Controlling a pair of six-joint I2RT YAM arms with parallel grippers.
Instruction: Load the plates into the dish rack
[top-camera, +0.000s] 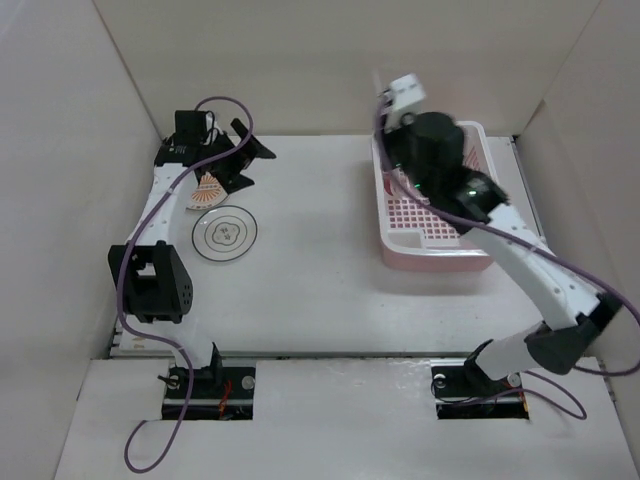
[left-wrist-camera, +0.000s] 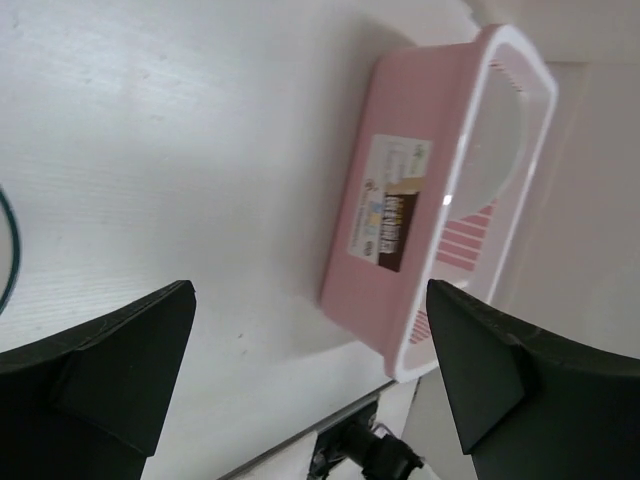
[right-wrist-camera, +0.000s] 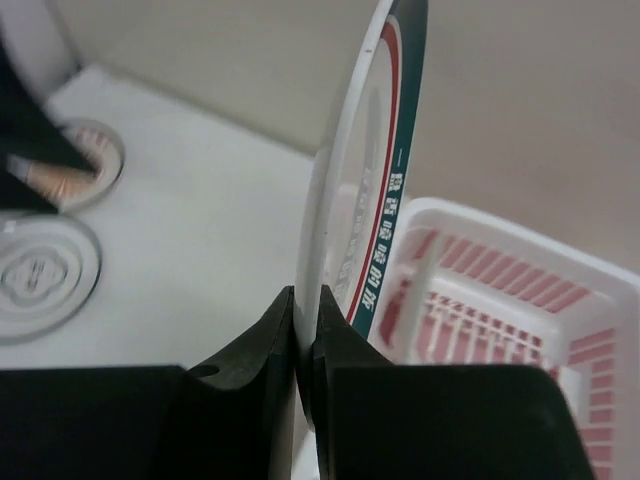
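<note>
I will tilt my right gripper down next and lower it into the open slots (right-wrist-camera: 446, 322) beside the standing plate in the pink rack, because that space is empty.
My right gripper (right-wrist-camera: 305, 320) is shut on the lower edge of a white plate with a dark teal rim ring (right-wrist-camera: 345, 200). It holds the plate on edge above the back left of the pink dish rack (top-camera: 435, 245), which also shows in the right wrist view (right-wrist-camera: 500, 290). The orange sunburst plate (top-camera: 207, 190) lies flat at the back left, partly under my open, empty left gripper (top-camera: 250, 165). The plate with black wavy rings (top-camera: 225, 233) lies flat just in front of it. That plate has a thin dark rim.
Cardboard walls close in the table at the back and on both sides. My right arm (top-camera: 520, 250) covers much of the rack's inside. The left wrist view shows the rack's labelled pink side (left-wrist-camera: 400, 220) across bare table.
</note>
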